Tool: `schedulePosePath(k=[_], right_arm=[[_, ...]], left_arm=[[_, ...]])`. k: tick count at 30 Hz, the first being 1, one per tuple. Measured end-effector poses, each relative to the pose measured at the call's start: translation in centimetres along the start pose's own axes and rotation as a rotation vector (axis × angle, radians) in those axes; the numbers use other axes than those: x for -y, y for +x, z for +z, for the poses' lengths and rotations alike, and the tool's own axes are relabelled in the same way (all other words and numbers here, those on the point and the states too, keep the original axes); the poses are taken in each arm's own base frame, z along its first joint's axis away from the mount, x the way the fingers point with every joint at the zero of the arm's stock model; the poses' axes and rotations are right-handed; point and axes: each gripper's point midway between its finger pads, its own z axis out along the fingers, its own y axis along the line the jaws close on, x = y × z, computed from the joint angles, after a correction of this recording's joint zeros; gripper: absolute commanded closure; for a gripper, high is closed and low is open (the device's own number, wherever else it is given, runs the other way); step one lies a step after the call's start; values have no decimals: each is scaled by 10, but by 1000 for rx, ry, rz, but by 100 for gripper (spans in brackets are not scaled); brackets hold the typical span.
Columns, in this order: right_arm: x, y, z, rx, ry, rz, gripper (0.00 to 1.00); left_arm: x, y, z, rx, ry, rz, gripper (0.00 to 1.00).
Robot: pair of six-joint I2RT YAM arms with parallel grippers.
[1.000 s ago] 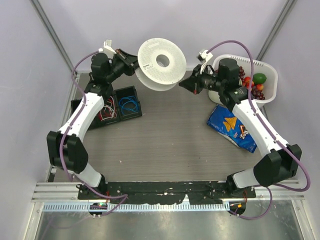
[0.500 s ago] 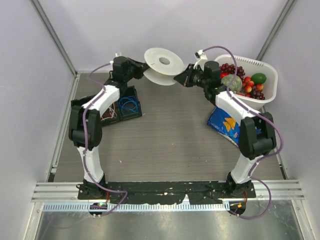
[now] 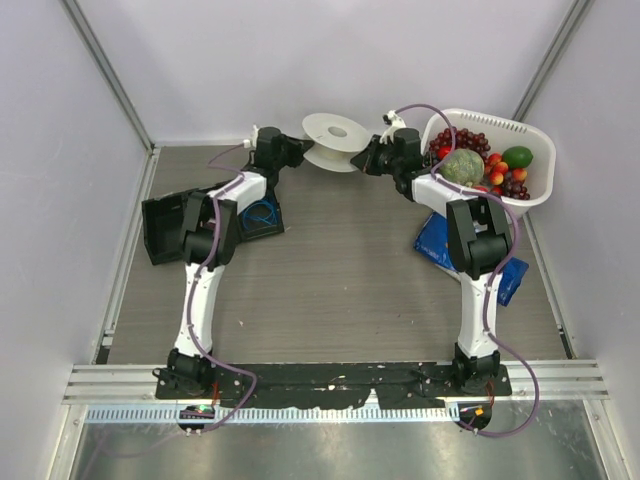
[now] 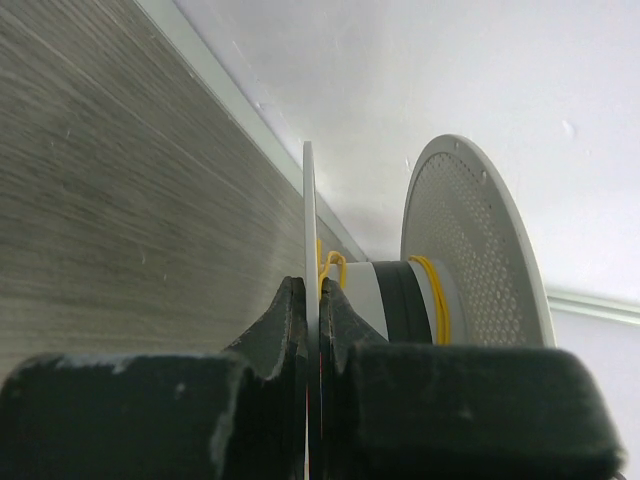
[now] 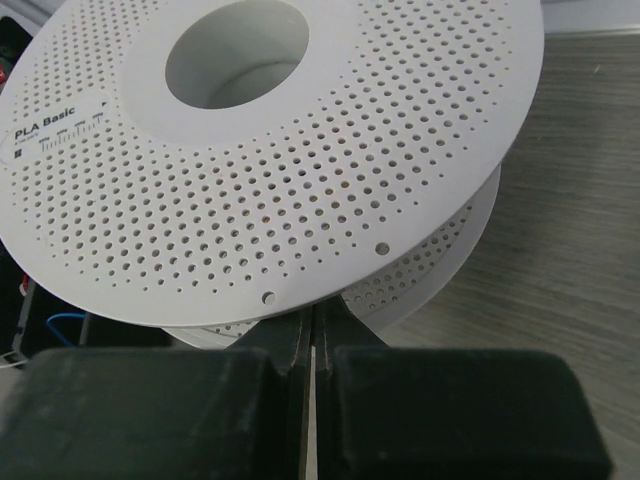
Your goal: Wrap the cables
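Next, my right gripper, fingers kept by the spool's rims, should move down along with the spool and release the yellow cable, since my left gripper is the one holding the spool by its rim.
The white plastic spool (image 3: 322, 147) hangs at the far edge of the table between both grippers, its perforated flanges nearly flat. My left gripper (image 3: 299, 153) is shut on the thin rim of one flange (image 4: 309, 215); in the left wrist view (image 4: 312, 300) the jaws pinch it edge-on. The yellow-orange cable (image 4: 434, 292) is wound in a few turns round the spool's hub, with a small loop by the gripped flange. My right gripper (image 3: 366, 158) is at the spool's right side. In the right wrist view (image 5: 313, 322) its jaws are shut just under the upper flange (image 5: 300, 170); no cable shows there.
Black bins (image 3: 170, 228) stand at the left, one holding a blue wire coil (image 3: 261, 211). A white basket of fruit (image 3: 525, 140) stands at the back right. A blue snack bag (image 3: 442, 246) lies under the right arm. The back wall is close behind the spool.
Both arms have stretched out toward the back wall, carrying the spool away from the camera. The spool has tipped from nearly face-on to nearly flat.
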Motion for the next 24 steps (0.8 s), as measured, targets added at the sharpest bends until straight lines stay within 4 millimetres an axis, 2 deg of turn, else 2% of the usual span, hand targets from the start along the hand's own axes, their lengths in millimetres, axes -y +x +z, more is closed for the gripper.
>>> schedulePosePath(k=[11,18,24], right_arm=[[42,-1,25,40,66,-51,99],[66,8,41,52,97,-62,99],[76,13,56,69,96,-68,99]], left_arm=[[-21,14,48,27,31,-27,100],[-42,18,67,48,25,-44,95],[-56,18,75,65,20,-66,94]])
